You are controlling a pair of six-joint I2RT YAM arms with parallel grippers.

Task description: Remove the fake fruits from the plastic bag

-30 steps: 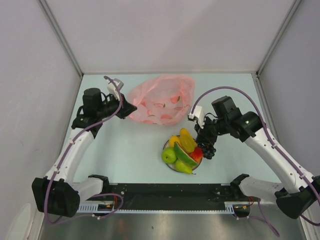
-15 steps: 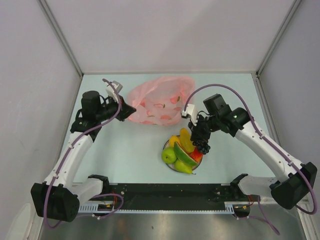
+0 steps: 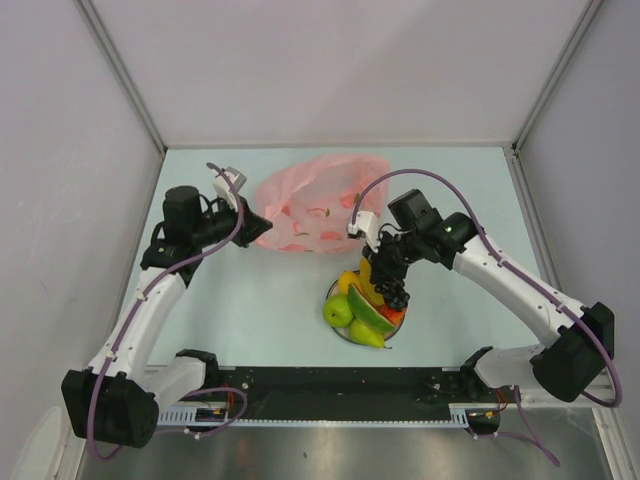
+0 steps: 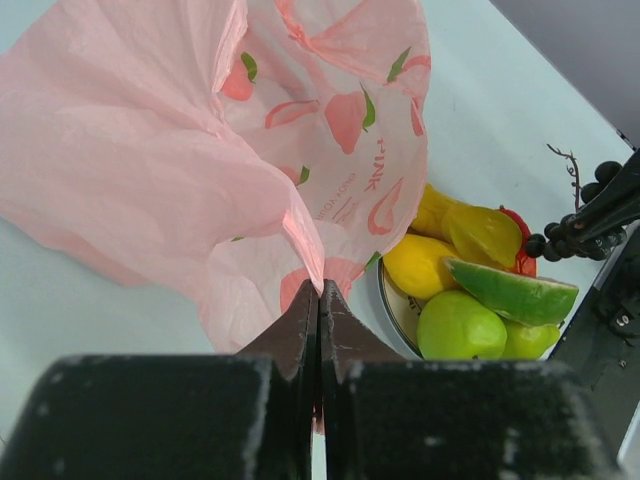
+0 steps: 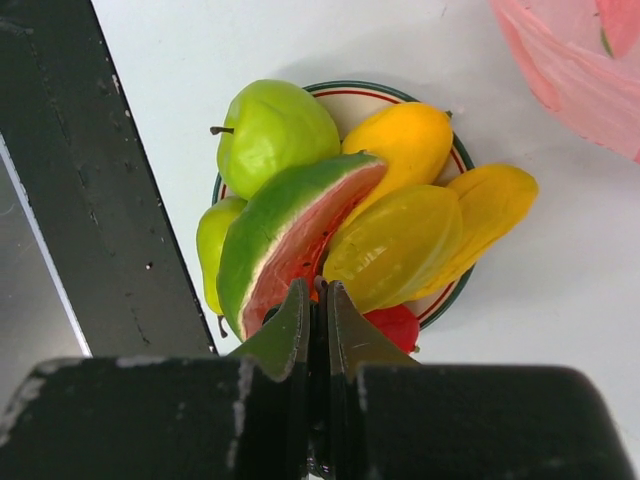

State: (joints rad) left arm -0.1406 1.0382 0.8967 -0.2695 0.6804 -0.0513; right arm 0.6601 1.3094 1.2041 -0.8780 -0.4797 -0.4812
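To get the grape bunch (image 3: 399, 294) from near the plate's edge onto the pile, my right gripper will lower and shift toward the watermelon slice (image 5: 285, 235) first.
The pink plastic bag (image 3: 320, 205) lies crumpled at the back of the table. My left gripper (image 3: 260, 226) is shut on its near-left edge (image 4: 320, 285). A white plate (image 3: 338, 331) holds the fake fruits: green apple (image 5: 275, 130), pear (image 5: 214, 245), watermelon slice (image 5: 285, 235), yellow-orange mangoes (image 5: 405, 150) and star fruit (image 5: 495, 205). My right gripper (image 3: 390, 272) is shut on the stem of the dark grape bunch (image 3: 399, 294), which hangs just over the plate's right side. In the left wrist view the grape bunch (image 4: 562, 240) dangles beside the pile.
A small red fruit (image 5: 395, 325) lies under the yellow ones on the plate. The black base rail (image 3: 330, 385) runs along the near edge. Grey walls close in the table on three sides.
My right arm has swung left, carrying the grape bunch from beside the plate's right rim to over the piled fruit. The left gripper has kept its hold on the bag, barely moving.
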